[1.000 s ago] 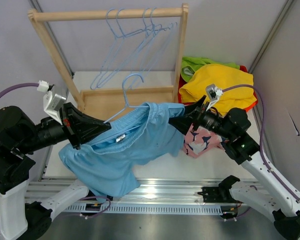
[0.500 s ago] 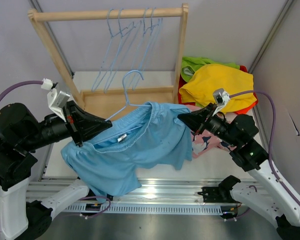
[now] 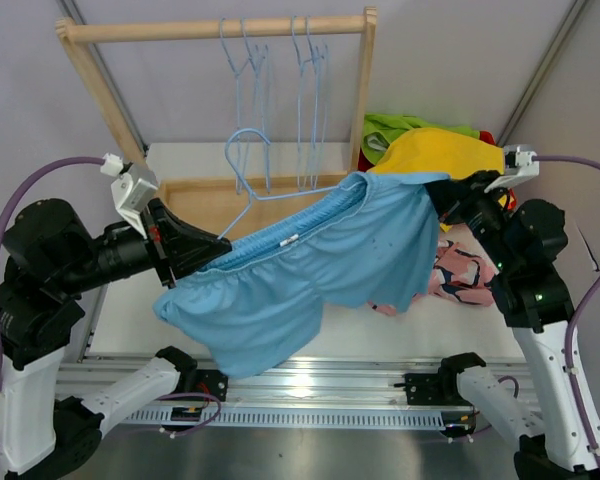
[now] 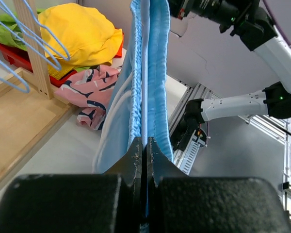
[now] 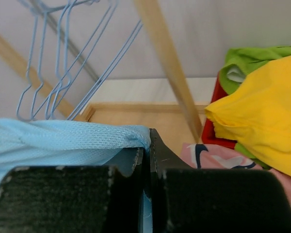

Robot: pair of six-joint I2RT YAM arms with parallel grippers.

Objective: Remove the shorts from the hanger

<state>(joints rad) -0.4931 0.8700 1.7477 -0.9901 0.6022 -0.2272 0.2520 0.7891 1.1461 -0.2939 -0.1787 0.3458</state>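
Note:
I will pull the light blue shorts off the hanger with my right gripper. Then I will carry them outward over the yellow shorts and let them go, because other shorts already lie there.
Light blue shorts hang over a light blue wire hanger and are stretched across the middle of the top view. My left gripper is shut on the hanger's lower wire, with the shorts' fabric draped down both sides of it. My right gripper is shut on the shorts' waistband edge at the right end, holding it up over the pile. In the right wrist view the fabric is pinched between the closed jaws of the right gripper.
A wooden rack at the back carries several empty blue hangers. At the right lie yellow shorts, lime green shorts and pink whale-print shorts. The rack's wooden base sits behind the left gripper.
My right gripper has shut on the shorts' edge and pulled it right and back over the pile, stretching the fabric. The left arm has held the hanger roughly in place.

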